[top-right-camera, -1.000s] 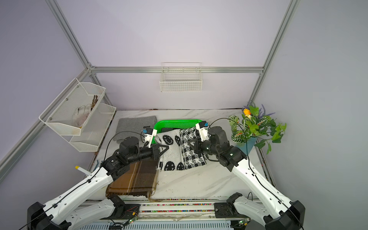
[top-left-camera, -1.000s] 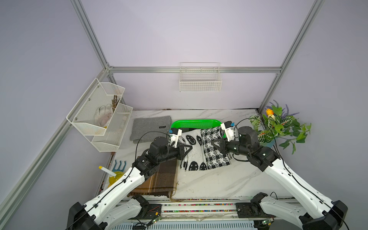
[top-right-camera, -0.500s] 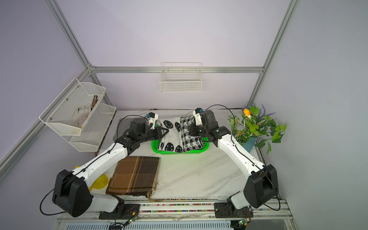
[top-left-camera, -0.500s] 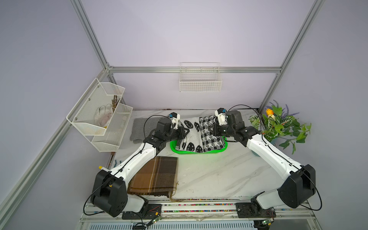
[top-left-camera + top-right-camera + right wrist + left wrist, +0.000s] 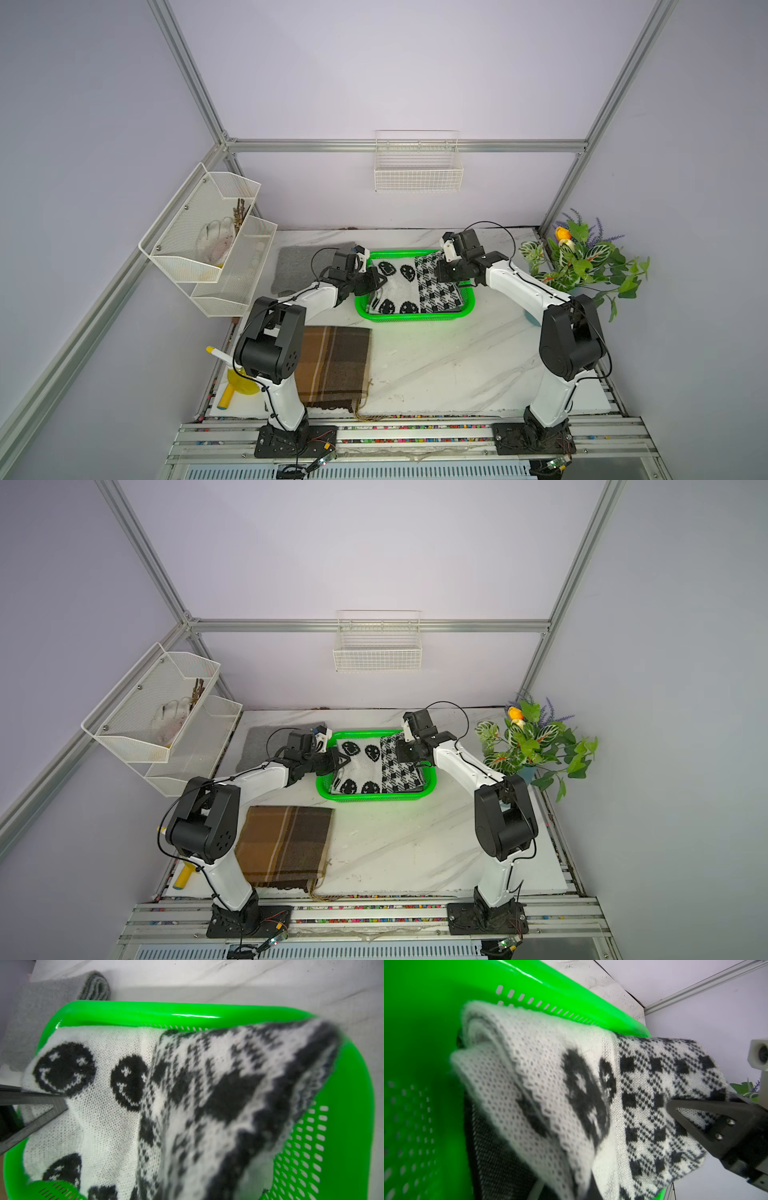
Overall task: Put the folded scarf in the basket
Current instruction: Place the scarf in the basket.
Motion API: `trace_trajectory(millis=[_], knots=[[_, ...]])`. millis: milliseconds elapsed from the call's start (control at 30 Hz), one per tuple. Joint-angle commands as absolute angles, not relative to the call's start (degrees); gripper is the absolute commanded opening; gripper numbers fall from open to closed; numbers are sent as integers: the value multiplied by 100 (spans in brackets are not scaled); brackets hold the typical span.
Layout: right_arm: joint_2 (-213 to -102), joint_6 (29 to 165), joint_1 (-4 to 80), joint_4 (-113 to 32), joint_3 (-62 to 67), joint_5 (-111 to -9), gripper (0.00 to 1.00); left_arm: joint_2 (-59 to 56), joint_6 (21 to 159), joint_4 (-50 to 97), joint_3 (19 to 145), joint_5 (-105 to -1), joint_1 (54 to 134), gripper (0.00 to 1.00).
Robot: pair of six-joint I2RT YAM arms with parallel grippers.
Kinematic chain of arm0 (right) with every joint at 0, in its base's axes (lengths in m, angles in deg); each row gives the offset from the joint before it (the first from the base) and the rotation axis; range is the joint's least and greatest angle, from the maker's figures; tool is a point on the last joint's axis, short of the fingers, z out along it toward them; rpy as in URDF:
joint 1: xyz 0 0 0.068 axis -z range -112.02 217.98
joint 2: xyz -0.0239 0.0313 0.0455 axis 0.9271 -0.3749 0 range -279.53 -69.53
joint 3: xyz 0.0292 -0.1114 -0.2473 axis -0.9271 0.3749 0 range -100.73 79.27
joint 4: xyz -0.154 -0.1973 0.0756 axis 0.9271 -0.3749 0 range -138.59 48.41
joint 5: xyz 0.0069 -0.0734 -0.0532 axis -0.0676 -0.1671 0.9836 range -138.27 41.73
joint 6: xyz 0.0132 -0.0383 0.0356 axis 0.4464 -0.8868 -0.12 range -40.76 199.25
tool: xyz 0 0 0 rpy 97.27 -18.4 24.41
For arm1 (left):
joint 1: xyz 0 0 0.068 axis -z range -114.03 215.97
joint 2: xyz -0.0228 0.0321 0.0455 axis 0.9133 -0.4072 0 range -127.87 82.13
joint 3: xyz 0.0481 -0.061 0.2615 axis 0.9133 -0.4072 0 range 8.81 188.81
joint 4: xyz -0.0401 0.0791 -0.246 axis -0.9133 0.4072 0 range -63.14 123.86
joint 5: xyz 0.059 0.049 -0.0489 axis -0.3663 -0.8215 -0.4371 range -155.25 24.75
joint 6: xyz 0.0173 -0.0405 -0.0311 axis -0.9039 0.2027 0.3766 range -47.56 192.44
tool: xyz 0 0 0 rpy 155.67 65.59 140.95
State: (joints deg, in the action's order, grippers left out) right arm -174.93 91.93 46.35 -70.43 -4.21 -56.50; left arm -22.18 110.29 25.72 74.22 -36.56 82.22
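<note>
The basket's end by the plant lies below my right gripper's fingers. My right gripper will next move down into the basket and release the raised scarf corner there.
The folded black-and-white knitted scarf lies across the inside of the bright green basket at the back middle of the table. Its right rear corner is lifted above the rim. My left gripper is shut on the scarf's left edge, over the basket's left wall. My right gripper is shut on the raised right rear corner. In the left wrist view the scarf fills the frame over the basket wall and a black jaw shows at the right. The right wrist view shows the scarf likewise, inside the basket.
A brown plaid scarf lies at the front left and a grey cloth left of the basket. A potted plant stands at the right rear. A white mesh rack hangs left, a wire basket on the back wall.
Both arms carried the scarf from the middle of the table back to the basket and lowered it; it now rests inside, both grippers still shut on it.
</note>
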Motion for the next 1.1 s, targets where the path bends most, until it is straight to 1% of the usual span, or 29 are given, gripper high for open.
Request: trace_trajectory(millis=[0, 300, 400, 500, 533, 567, 633, 733, 767, 933, 1067], knots=[[-17667, 9042, 4645, -7190, -650, -5212, 0, -2299, 10667, 2501, 7745, -3806, 8275, 0], [-18163, 8975, 4645, -7299, -734, -4764, 0, -2293, 10149, 3325, 7889, -4583, 8346, 0], [-18167, 8996, 4638, -7299, -679, -4724, 9, -2347, 10136, 3492, 7913, -4672, 8346, 1], [-18132, 8974, 4619, -7260, -598, -4545, 11, -2266, 10053, 3622, 7869, -4844, 8346, 3], [-18149, 8962, 4619, -7268, -598, -4497, 14, -2225, 10027, 3693, 7861, -4925, 8345, 6], [-18165, 8958, 4619, -7287, -624, -4440, 22, -2181, 9992, 3780, 7860, -4961, 8340, 8], [-18152, 8954, 4619, -7299, -618, -4339, 27, -2057, 9909, 3906, 7852, -4965, 8334, 8], [-18077, 8945, 4619, -7242, -591, -4269, 38, -1871, 9865, 3961, 7770, -5068, 8331, 13], [-18050, 8949, 4619, -7219, -572, -4282, 40, -1850, 9834, 4052, 7811, -5112, 8332, 16], [-17868, 8979, 4602, -7140, -450, -4324, 44, -1674, 9751, 4288, 7883, -5219, 8277, 39], [-17738, 8962, 4583, -7127, -411, -4182, 47, -1596, 9679, 4585, 8081, -5282, 8249, 47]])
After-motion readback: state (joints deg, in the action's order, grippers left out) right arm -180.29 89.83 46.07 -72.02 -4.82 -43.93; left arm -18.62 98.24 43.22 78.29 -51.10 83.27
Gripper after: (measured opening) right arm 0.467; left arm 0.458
